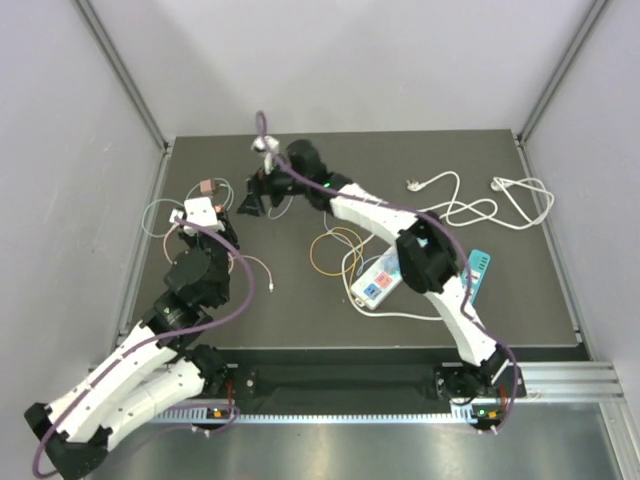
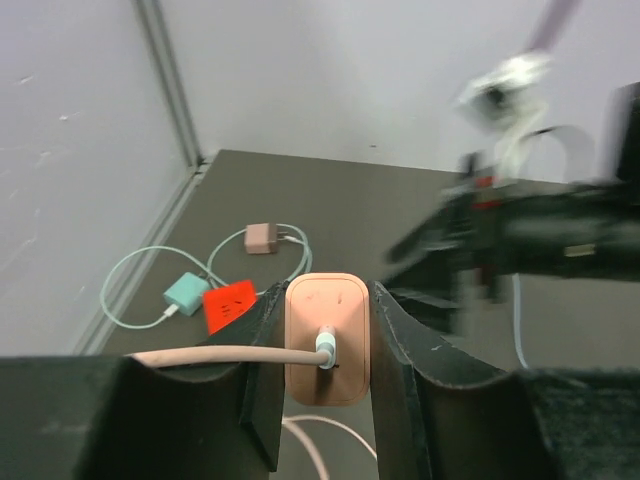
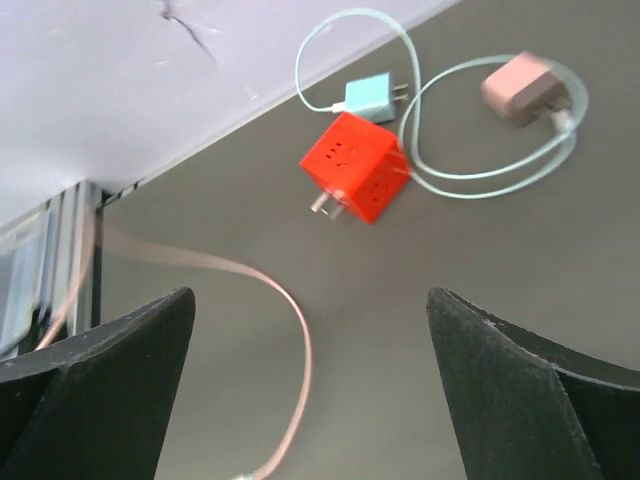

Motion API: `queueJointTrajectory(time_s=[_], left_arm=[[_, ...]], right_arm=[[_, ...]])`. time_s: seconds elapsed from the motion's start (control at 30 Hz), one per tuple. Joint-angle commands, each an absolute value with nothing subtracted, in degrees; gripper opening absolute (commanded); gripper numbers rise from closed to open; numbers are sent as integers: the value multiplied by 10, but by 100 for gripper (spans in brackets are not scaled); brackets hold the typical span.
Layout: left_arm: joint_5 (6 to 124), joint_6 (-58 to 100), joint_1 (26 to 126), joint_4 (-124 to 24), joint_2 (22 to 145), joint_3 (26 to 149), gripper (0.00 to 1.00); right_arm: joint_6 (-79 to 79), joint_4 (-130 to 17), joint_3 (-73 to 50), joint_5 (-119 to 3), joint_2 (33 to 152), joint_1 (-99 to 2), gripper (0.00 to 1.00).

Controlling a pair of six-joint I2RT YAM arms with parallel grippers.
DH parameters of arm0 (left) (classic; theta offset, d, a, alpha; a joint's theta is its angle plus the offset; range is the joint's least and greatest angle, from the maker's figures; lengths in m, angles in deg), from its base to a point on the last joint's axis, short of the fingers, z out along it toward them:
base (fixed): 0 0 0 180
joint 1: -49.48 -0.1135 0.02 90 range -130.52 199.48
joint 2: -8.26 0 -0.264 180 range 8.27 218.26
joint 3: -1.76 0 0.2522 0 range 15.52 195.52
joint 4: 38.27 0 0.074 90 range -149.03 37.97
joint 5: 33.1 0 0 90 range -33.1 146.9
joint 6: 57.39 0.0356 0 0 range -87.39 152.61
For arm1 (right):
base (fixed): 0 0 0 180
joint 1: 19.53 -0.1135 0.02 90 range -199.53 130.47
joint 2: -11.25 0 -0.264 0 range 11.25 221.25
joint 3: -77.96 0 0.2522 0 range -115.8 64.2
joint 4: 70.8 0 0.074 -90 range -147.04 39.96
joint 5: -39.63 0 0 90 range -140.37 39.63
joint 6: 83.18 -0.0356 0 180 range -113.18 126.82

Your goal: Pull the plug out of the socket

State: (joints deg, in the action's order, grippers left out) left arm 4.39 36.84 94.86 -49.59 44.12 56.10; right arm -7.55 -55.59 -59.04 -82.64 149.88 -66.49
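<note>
The pink charger block [image 2: 328, 325] is still high above the table, so I need to move my left gripper down and to the left in the top view next, beside the red cube socket.
My left gripper [image 2: 328, 375] is shut on a pink charger block [image 2: 328, 325] that faces the camera. A pale plug [image 2: 326, 348] on a pink cable [image 2: 200, 355] sits in the block's middle port, and the cable runs off left. In the top view the left gripper [image 1: 198, 215] is at the back left of the table. My right gripper [image 1: 247, 206] hovers just right of it, open and empty, and shows blurred in the left wrist view [image 2: 450, 260]. In the right wrist view its jaws [image 3: 310, 390] stand wide apart over a loop of the pink cable [image 3: 303, 350].
A red cube socket [image 3: 355, 180], a teal charger [image 3: 368, 96] and a pinkish charger [image 3: 520, 88] with a pale green cable lie by the back left wall. A white power strip [image 1: 378, 283], a yellow cable loop [image 1: 335, 250] and white cables [image 1: 500, 195] lie to the right.
</note>
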Motion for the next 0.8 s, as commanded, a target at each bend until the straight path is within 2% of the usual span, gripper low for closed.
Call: queueJointTrajectory(time_s=[0.0,0.13,0.23,0.37,0.47,0.77], left_arm=[[114,299,861,-464,468,571,0],[273,212,658,-474,546,595,0],[359,148,568,-466,616,622,0],[428,102,505,-467,694,640,0],[429,68,473,-476,748,635,0],[540,-12,349,-463,853,585,2]], right_arm=[[10,-556,-555,-965,1374,-605,100],[60,-505,-493,-1006,1288,-567,100],[117,-459,-430,-1019,1190,-543,100],[202,-394,-335,-1026,1094,-514,100],[219,-372,-284,-1042,1035,-489,100],[237,-350,-121,-1100,917,-366,100]])
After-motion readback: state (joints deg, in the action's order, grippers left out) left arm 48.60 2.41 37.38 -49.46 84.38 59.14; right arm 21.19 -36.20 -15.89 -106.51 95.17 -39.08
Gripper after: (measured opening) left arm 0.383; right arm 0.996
